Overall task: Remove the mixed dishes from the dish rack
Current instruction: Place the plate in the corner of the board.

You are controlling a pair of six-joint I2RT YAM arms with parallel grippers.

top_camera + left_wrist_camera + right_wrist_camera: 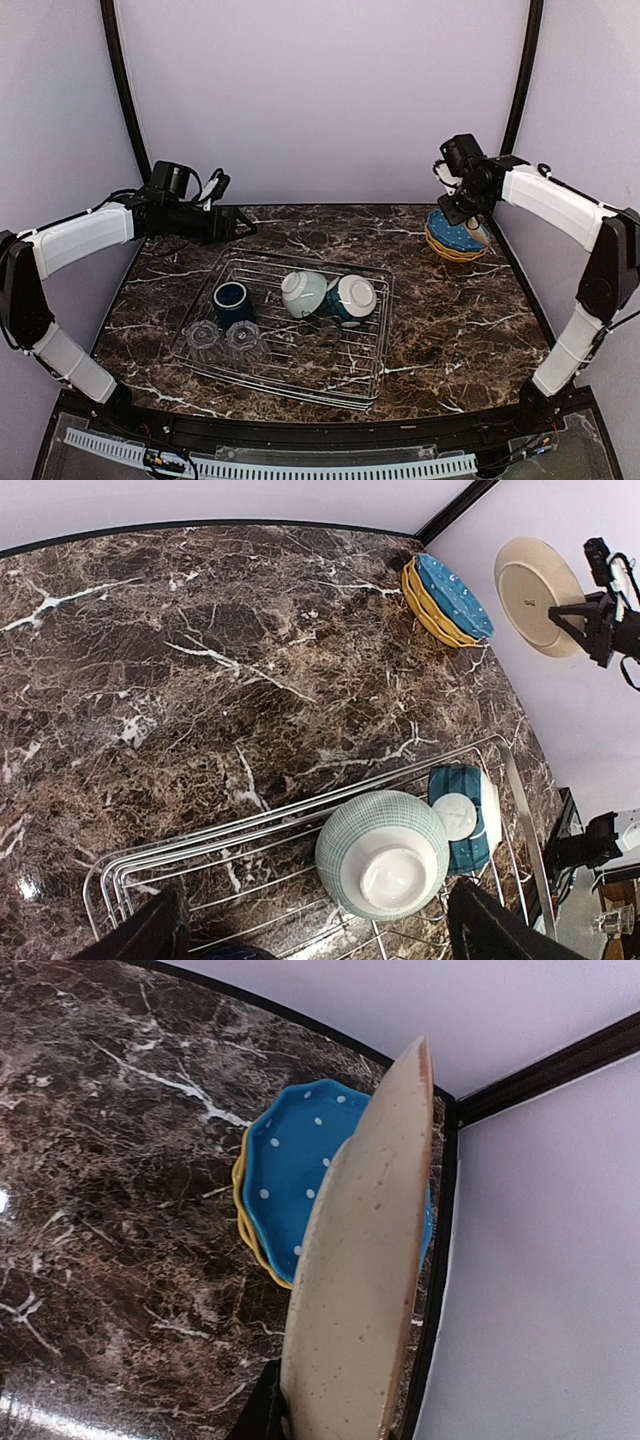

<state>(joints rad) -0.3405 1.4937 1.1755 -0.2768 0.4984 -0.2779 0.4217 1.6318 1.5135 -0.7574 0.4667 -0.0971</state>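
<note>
The robot's right gripper needs to go down next toward the blue, white-spotted plate (290,1165) on top of the yellow plate and let go of the cream plate (365,1270) onto it, because the cream plate hangs on edge above the blue plate.
The silver wire dish rack (300,372) lies mid-table. In it are a dark blue mug (231,300), two clear glasses (203,335) (243,338), a pale checked bowl (303,293) and a teal bowl (350,298), both on their sides. The yellow plate with a blue, white-spotted plate on top lies at the back right corner. My right gripper (464,210) is shut on the cream plate (365,1270), held on edge just above the blue plate (290,1170). My left gripper (240,225) is open and empty behind the rack, with the pale bowl (383,852) below it.
The dark marble table (450,330) is walled by lilac panels with black corner posts. The yellow plate sits close to the right wall. In the left wrist view the teal bowl (462,815) leans at the rack's right end (520,810).
</note>
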